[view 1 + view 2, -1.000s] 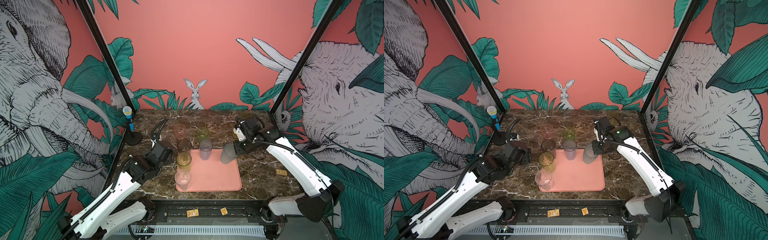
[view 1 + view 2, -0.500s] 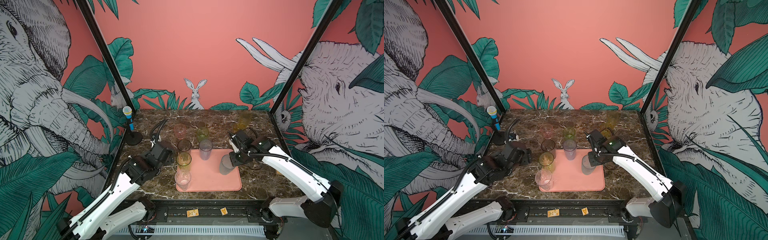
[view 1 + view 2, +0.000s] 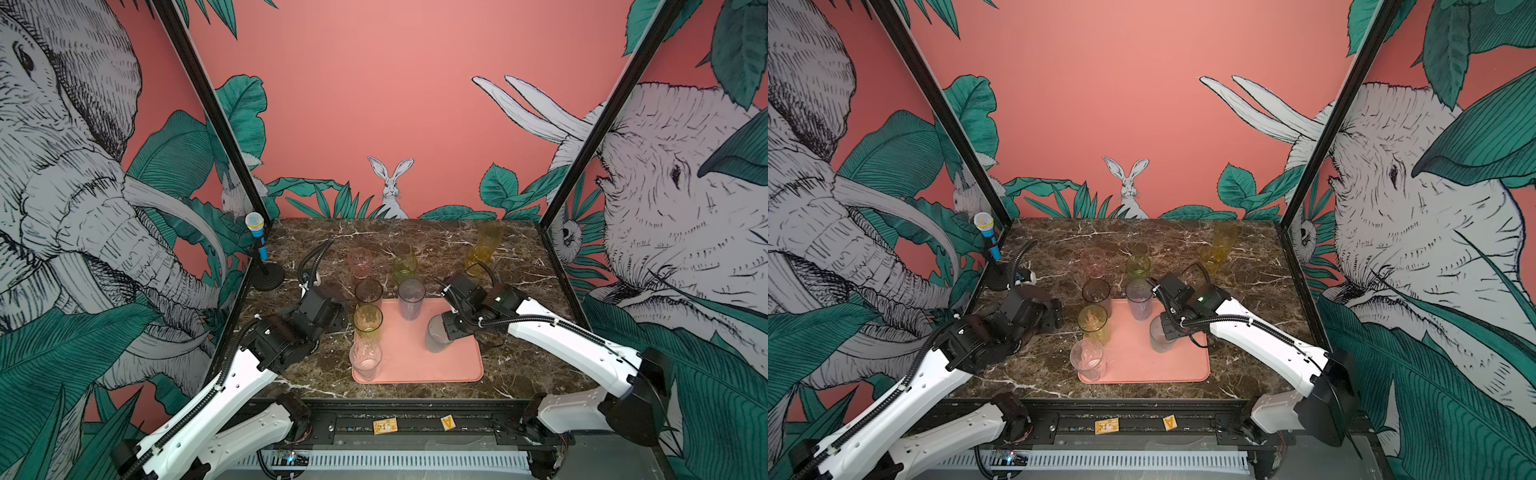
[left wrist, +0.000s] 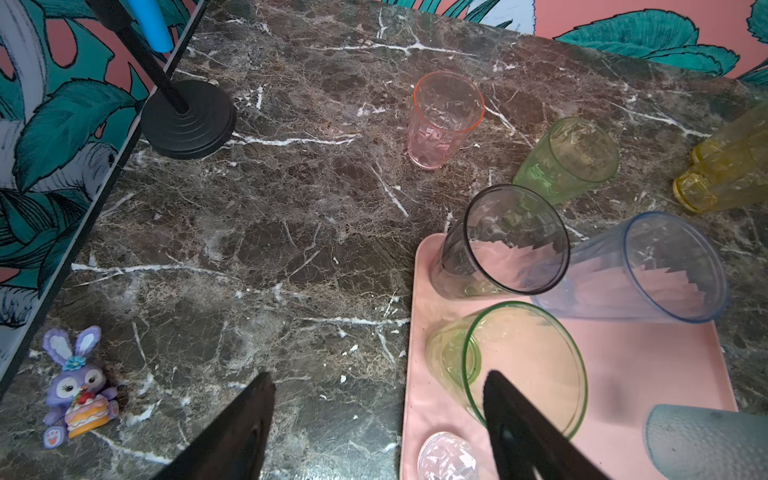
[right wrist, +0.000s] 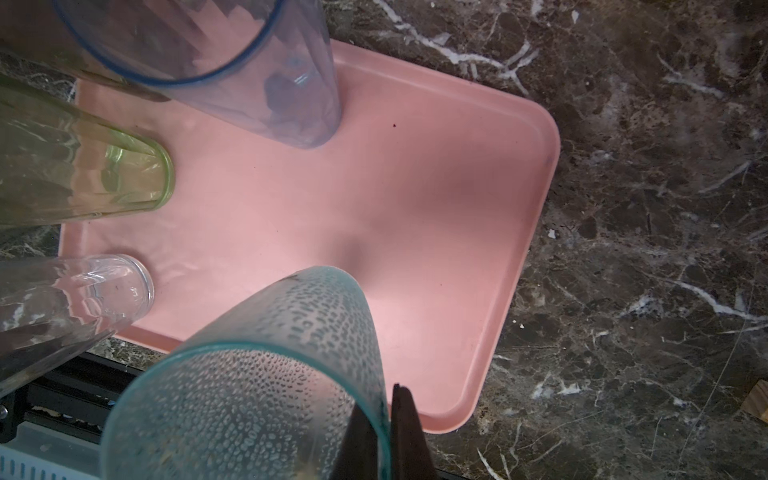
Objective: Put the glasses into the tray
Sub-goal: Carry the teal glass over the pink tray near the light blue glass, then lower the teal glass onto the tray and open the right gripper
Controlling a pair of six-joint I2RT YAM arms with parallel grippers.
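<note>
I should next move my right gripper toward the tall green glass, lower it and let go of the teal-grey rim, because the tray's bare middle (image 3: 412, 344) (image 5: 272, 220) is below the gripper on that glass's side.
The pink tray (image 3: 415, 365) (image 3: 1142, 365) lies at the table's front middle. On its left side stand a smoky grey glass (image 3: 368, 293), a tall green glass (image 3: 368, 322) and a clear glass (image 3: 365, 359); a lilac-blue glass (image 3: 411, 299) stands at its back. My right gripper (image 3: 446, 328) (image 5: 384, 399) is shut on the rim of a teal-grey glass (image 3: 435, 340) (image 5: 291, 353), upright and low over the tray's right half; I cannot tell whether its base touches. My left gripper (image 3: 337, 309) (image 4: 378, 378) hangs open and empty beside the tray's left edge.
Behind the tray stand a pink glass (image 3: 359, 262), a short green glass (image 3: 405, 268) and two amber glasses (image 3: 488, 239). A blue toy microphone (image 3: 258, 241) on a black stand is at the back left. A purple bunny figurine (image 4: 79, 386) sits near the left wall.
My right gripper has carried the teal-grey glass from beside the tray's back right corner forward and down over the tray. The left arm has stayed still.
</note>
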